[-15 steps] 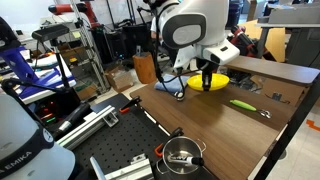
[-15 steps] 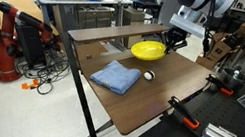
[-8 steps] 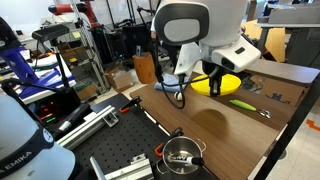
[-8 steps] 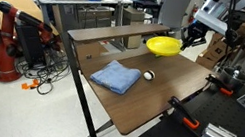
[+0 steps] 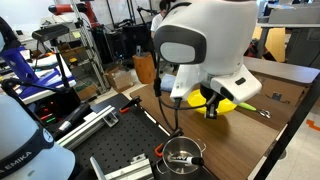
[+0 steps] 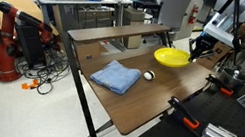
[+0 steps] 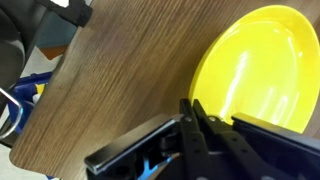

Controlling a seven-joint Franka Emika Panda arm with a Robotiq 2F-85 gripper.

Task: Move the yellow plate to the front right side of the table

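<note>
I will next lower the yellow plate (image 6: 172, 57) onto the table's bare wood just below my gripper and release the plate's rim, as that spot is clear.
The yellow plate (image 6: 172, 57) is round, bright and plain. My gripper (image 6: 196, 51) is shut on its rim and holds it just above the brown wood-grain table (image 6: 148, 98), near the table's edge. In an exterior view the plate (image 5: 226, 103) is partly hidden behind the white arm, with much of it showing around the gripper (image 5: 211, 106). In the wrist view the plate (image 7: 255, 65) fills the right side, and the black fingers (image 7: 192, 108) pinch its edge over the wood (image 7: 120, 70).
A blue cloth (image 6: 116, 76) and a small white ball (image 6: 148, 75) lie on the table. A steel pot (image 5: 183, 155) stands on the black perforated board (image 5: 115, 150). Red clamps (image 6: 183, 114) sit at the table's edge.
The gripper has carried the plate across the table, away from the blue cloth and towards the table's edge, and lowered it. The arm now hides part of the plate in an exterior view.
</note>
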